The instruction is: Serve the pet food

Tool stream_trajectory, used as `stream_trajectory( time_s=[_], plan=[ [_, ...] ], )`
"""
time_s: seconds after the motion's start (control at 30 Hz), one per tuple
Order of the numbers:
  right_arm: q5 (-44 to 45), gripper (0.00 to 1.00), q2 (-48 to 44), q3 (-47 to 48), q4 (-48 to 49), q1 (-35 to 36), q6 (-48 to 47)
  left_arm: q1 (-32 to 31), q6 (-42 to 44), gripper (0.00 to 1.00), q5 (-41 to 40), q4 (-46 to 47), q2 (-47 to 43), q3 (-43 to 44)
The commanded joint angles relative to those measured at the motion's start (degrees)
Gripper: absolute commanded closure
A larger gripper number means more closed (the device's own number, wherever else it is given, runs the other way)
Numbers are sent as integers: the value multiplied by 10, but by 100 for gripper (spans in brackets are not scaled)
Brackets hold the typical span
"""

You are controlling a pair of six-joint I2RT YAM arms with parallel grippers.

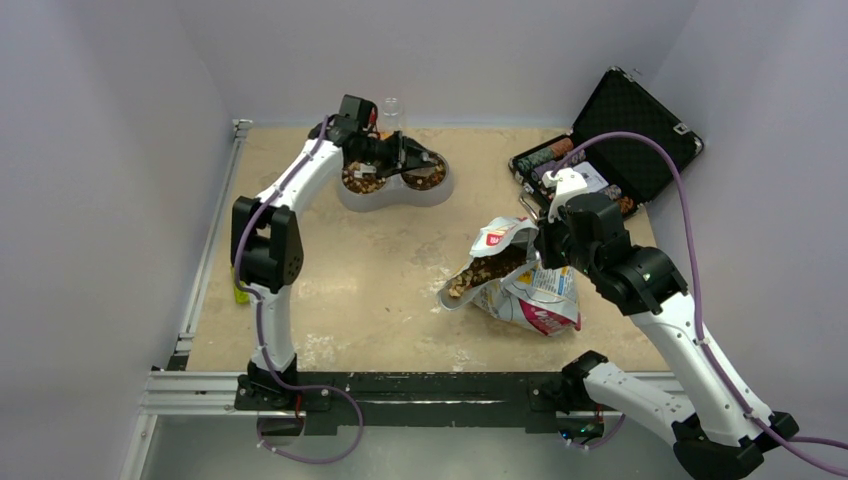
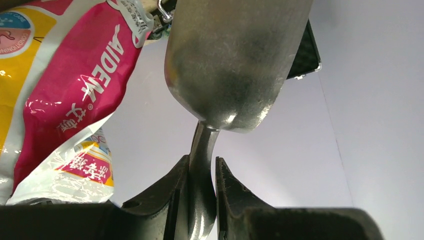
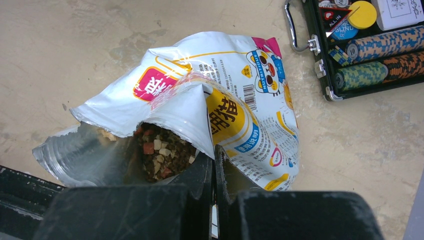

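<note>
Both hollows of the bowl hold food. My left gripper will next swing to the bare tabletop below it, to its left in the top view, go down and release the scoop [image 2: 230, 65].
My left gripper [image 1: 397, 157] hovers over a grey double bowl [image 1: 442, 196] at the back of the table, and both wells hold pet food [image 1: 363, 183]. In the left wrist view this gripper [image 2: 202, 175] is shut on the handle of a metal scoop [image 2: 230, 65], seen from underneath. A white, yellow and pink bag [image 1: 535, 295] lies open in the middle right, with pet food [image 1: 485, 272] at its mouth. My right gripper [image 1: 545, 245] [image 3: 215, 160] is shut on the bag's upper edge [image 3: 200, 105], holding the mouth up, with pet food [image 3: 162, 150] showing inside.
An open black case of poker chips [image 1: 610, 150] [image 3: 370, 50] stands at the back right, close behind the bag. A clear bottle [image 1: 391, 112] stands behind the bowl. A small yellow-green object [image 1: 240, 295] lies by the left rail. White walls enclose the table.
</note>
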Motion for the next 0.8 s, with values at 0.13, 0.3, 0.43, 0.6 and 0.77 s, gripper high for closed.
stream_trajectory(
  time_s=[0.13,0.3,0.43,0.6,0.77],
  plan=[
    [25,100,-11,15,32,-9,-8,-1,1,100,14,21,-28,-60],
    [22,100,-11,18,31,-9,-9,-1,3,100,13,21,-12,-31],
    [22,100,-11,23,30,-9,-10,-1,25,100,11,-13,-4,31],
    [8,100,-12,24,32,-9,-8,-3,93,100,-7,-55,-38,28],
    [-18,100,-10,24,40,-9,-3,-18,243,100,-27,-109,-94,-53]
  ],
)
